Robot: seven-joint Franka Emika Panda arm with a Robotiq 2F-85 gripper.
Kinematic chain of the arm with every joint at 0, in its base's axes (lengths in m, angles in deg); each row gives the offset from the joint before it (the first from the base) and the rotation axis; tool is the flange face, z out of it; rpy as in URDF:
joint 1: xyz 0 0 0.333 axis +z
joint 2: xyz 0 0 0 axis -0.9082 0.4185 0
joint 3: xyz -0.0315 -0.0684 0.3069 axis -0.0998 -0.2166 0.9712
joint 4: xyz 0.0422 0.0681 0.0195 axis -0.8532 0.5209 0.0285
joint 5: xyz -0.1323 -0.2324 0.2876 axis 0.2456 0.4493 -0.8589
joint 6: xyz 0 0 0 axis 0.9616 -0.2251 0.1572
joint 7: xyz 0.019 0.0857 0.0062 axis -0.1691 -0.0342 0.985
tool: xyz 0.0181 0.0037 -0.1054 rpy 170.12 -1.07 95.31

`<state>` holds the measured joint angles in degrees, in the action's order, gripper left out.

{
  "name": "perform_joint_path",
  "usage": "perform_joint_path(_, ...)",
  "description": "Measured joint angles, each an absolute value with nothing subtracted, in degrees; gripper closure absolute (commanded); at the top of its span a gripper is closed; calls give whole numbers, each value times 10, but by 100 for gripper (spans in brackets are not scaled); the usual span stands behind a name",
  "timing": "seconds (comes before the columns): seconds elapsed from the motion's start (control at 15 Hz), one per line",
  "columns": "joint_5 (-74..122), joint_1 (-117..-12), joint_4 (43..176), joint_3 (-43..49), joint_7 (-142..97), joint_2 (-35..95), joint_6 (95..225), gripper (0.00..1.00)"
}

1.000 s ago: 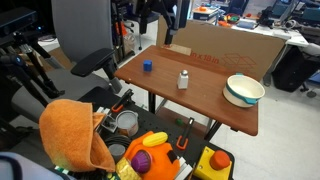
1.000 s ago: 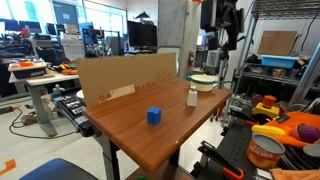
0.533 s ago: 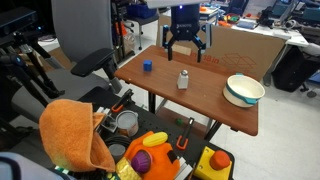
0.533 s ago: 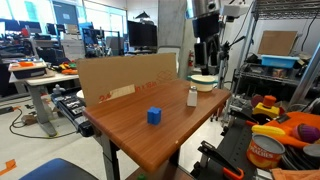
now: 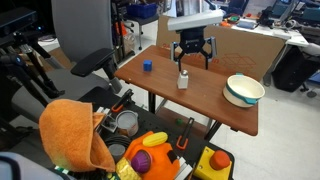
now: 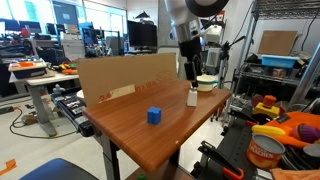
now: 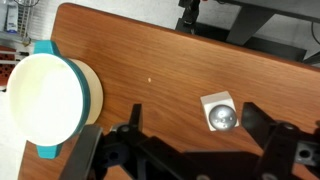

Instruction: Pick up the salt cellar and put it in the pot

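The salt cellar stands below my gripper and to its right in the wrist view, so next my gripper will lower the open fingers that way around its grey cap (image 5: 184, 73) (image 7: 223, 118).
The salt cellar (image 5: 183, 80), a small white shaker with a grey metal cap, stands upright on the wooden table (image 5: 160, 85); it also shows in the other exterior view (image 6: 192, 97) and from above in the wrist view (image 7: 219, 112). My gripper (image 5: 192, 58) hangs open just above it, fingers spread to either side (image 7: 196, 118), nearer the right finger. It also shows above the shaker in an exterior view (image 6: 190, 72). The pot (image 5: 243, 90), a cream-white bowl with a teal outside, sits near the table's end (image 6: 204, 82) and at the left of the wrist view (image 7: 45, 98).
A small blue cube (image 5: 146, 66) sits on the table (image 6: 154, 116). A cardboard sheet (image 5: 225, 50) stands along the table's back edge. A cart with an orange cloth (image 5: 75, 135), a metal tin (image 5: 126, 122) and toy fruit stands beside the table.
My gripper has moved down and across the table until it hangs right over the salt cellar. The shaker, bowl and cube have not moved.
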<state>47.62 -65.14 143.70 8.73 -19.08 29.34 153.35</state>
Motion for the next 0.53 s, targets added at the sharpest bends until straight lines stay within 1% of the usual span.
perform_joint_path(0.2, 475, -644, 1412, 89, -151, 334, 1534, 0)
perform_joint_path(0.27, 475, -640, 1406, 89, -142, 346, 1534, 25)
perform_joint_path(0.33, 475, -635, 1400, 90, -135, 357, 1534, 26)
perform_joint_path(0.53, 475, -622, 1383, 90, -129, 388, 1530, 51)
